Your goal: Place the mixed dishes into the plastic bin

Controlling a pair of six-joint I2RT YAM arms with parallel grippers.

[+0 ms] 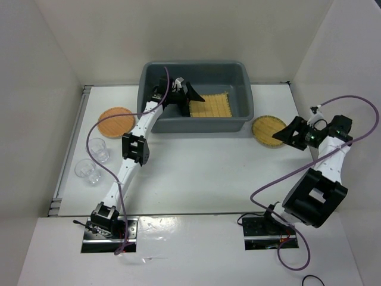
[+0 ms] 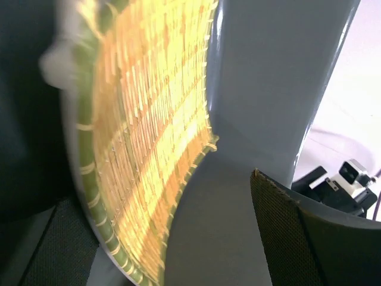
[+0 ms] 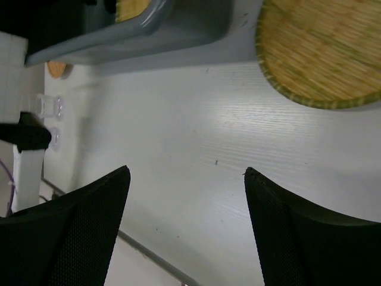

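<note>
My right gripper turns and lowers beside the tan woven disc next, then moves in onto the disc's rim (image 1: 282, 140) (image 3: 367, 100) opposite the bin.
The square yellow woven mat (image 1: 212, 106) lies inside the grey-blue plastic bin (image 1: 244, 80). My left gripper (image 1: 189, 100) is down in the bin at the mat's left edge. In the left wrist view the mat (image 2: 143, 119) fills the left side and my left gripper (image 2: 161, 196) is open, with bare bin floor between the mat and the right finger (image 2: 286, 232). The tan woven disc (image 1: 266, 129) lies right of the bin. My right gripper (image 1: 281, 136) is open just beside it, above the table (image 3: 186, 173). The disc shows at the upper right of that view (image 3: 321, 53). The orange-brown disc (image 1: 116, 121) and two glass cups (image 1: 99, 149) (image 1: 87, 171) sit at the left.
White walls close off the table at the back and both sides. A metal rail (image 1: 65, 161) runs along the left edge. The bin's near wall (image 1: 196, 125) stands between the left arm's base and its gripper. Purple cables (image 1: 357, 107) loop off both arms.
</note>
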